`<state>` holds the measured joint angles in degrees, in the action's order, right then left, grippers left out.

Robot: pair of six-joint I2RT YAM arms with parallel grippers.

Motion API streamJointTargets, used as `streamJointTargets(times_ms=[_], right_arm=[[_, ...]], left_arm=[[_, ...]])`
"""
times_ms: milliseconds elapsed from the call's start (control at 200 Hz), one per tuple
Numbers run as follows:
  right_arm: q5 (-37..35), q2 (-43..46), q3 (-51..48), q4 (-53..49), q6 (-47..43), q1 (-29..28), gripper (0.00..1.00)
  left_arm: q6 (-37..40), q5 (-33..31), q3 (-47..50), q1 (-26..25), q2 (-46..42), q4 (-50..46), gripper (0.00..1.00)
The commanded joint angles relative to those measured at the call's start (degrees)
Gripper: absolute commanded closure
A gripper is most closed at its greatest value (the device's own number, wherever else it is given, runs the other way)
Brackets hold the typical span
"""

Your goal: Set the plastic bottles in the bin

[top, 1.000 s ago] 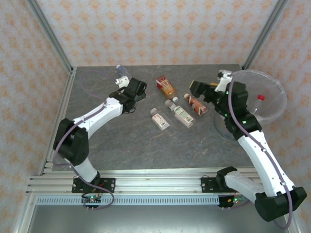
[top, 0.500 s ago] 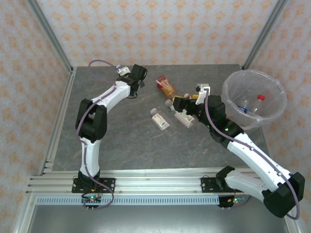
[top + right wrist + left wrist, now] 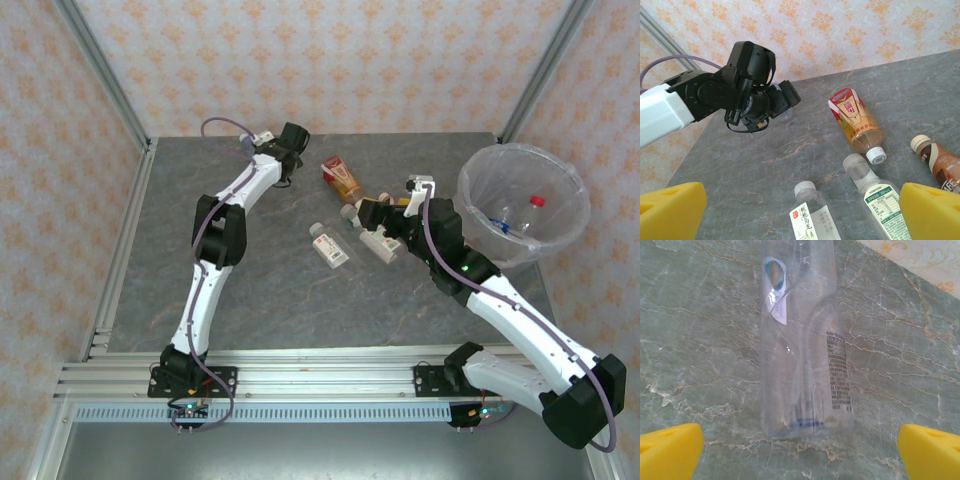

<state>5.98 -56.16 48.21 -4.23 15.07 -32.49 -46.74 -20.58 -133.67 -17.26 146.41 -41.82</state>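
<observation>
I should next lower my left gripper past the bottom of the clear plastic bottle and then close its fingers around the body of the bottle.
A clear plastic bottle (image 3: 802, 340) with a small blue-white label lies on the stone table. Its base points at my left gripper (image 3: 800, 452), which is open and stops just short of it. That left gripper (image 3: 288, 148) sits at the table's far edge. My right gripper (image 3: 372, 218) hangs open and empty above the middle group of bottles: an orange-labelled one (image 3: 856, 122), a white-labelled one (image 3: 812, 215), a white-green one (image 3: 877, 195) and a brown one (image 3: 937, 160). The bin (image 3: 575, 215) stands at the right, with a red-capped bottle (image 3: 535, 205) inside.
The patterned back wall and a metal corner post (image 3: 100, 70) close off the far side, just behind the left gripper. The left arm (image 3: 215, 230) stretches up the table's left half. The right arm (image 3: 500, 300) crosses in front of the bin.
The right arm swung from over the bin leftward to above the middle bottles. The left arm straightened, and its gripper moved forward and down toward the far edge.
</observation>
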Motion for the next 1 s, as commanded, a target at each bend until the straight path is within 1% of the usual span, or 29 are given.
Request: streamJointTargets(times_ms=[0, 110, 215, 300, 390, 520, 591, 716, 816, 996], right_arm=[[0.3, -0.3, 1.7, 0.1, 0.7, -0.6, 0.01], [0.5, -0.8, 2.4, -0.2, 0.4, -0.7, 0.01], [0.6, -1.0, 3.5, -1.1, 0.3, -1.0, 0.01], [0.6, -1.0, 3.9, -1.3, 0.1, -1.2, 0.01], [0.4, -1.0, 4.2, -1.3, 0.0, -1.3, 0.01], [0.3, -1.0, 4.4, -1.5, -0.1, -1.4, 0.01], [0.2, -1.0, 4.3, -1.4, -0.2, -1.3, 0.01], [-0.2, -1.1, 4.2, -1.7, -0.5, -1.3, 0.01], [-0.4, -1.3, 4.1, -1.9, -0.7, -1.3, 0.01], [-1.0, -1.5, 3.2, -1.2, -0.6, -1.3, 0.01]], left_arm=[[-3.0, 1.2, -4.9, 1.4, 2.9, -5.4, 0.00], [-3.9, 3.0, -5.9, 2.7, 5.2, -3.1, 0.00], [-3.5, 6.0, -10.0, 3.9, 8.4, -3.4, 0.02], [-2.3, 8.1, -12.7, 4.4, 10.5, -3.4, 0.07], [-0.8, 8.4, -13.2, 4.4, 11.3, -2.6, 0.11], [1.5, 7.8, -13.1, 4.4, 11.5, -1.9, 0.24], [3.5, 8.4, -13.1, 4.4, 11.5, -1.2, 0.35], [6.2, 7.8, -13.0, 4.4, 11.0, -1.3, 0.43], [8.3, 8.1, -11.2, 4.3, 9.3, -0.7, 0.46], [13.5, 9.2, -1.6, 3.5, 2.4, 3.7, 0.52]])
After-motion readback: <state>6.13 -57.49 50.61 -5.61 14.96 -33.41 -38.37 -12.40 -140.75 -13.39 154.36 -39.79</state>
